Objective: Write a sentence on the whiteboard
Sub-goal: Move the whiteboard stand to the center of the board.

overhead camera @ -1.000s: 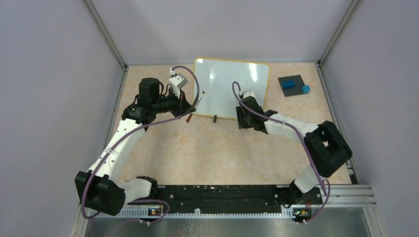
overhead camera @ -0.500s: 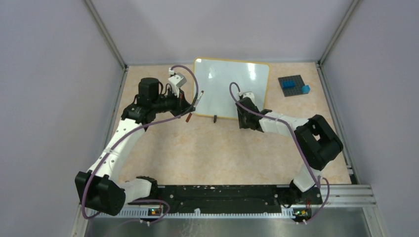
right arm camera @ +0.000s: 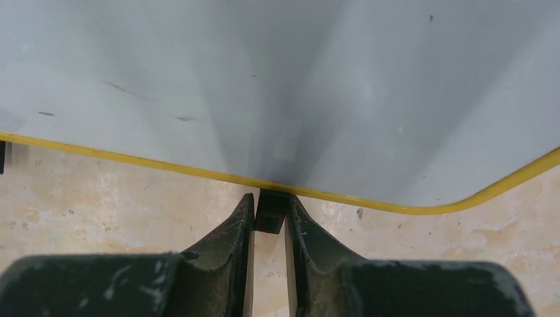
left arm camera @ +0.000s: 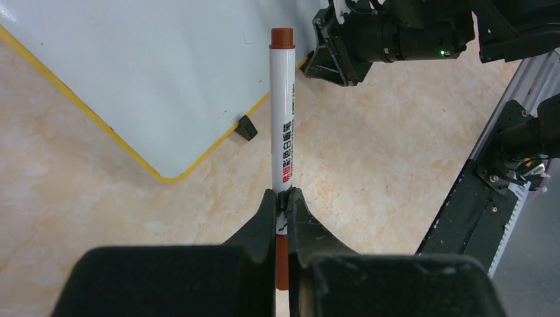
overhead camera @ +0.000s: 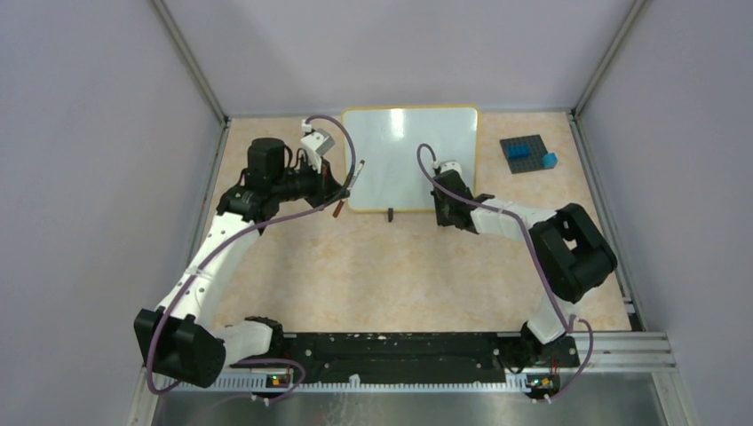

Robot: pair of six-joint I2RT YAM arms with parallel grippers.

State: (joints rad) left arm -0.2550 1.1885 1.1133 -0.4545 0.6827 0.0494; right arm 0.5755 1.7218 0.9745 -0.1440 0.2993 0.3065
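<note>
The board lies near the far wall, so the right gripper will next pull the whiteboard's foot back, turn the board (left arm camera: 152, 66) and let go of it on the bare tabletop.
The whiteboard (overhead camera: 404, 146) lies at the back middle of the table, white with a yellow rim and blank apart from faint smudges. The sentence does not show on it. My left gripper (overhead camera: 340, 193) is shut on a white marker (left arm camera: 282, 132) with reddish-brown ends, held just off the board's near left corner. The board (left arm camera: 152, 66) lies to the left of the marker in the left wrist view. My right gripper (overhead camera: 447, 211) is at the board's near edge (right arm camera: 198, 173). Its fingers are shut on one black foot (right arm camera: 271, 211). The other foot (overhead camera: 389, 213) is free.
A dark grey studded plate with blue bricks (overhead camera: 529, 152) sits at the back right. Metal frame posts and grey walls close in the table on three sides. The right arm (left arm camera: 396, 33) shows in the left wrist view, with the black base rail (left arm camera: 495, 172) at its right.
The whiteboard has turned and slid a little to the left, so its far edge now lies level. The right arm moved with it, elbow drawing inward. The left gripper has barely moved.
</note>
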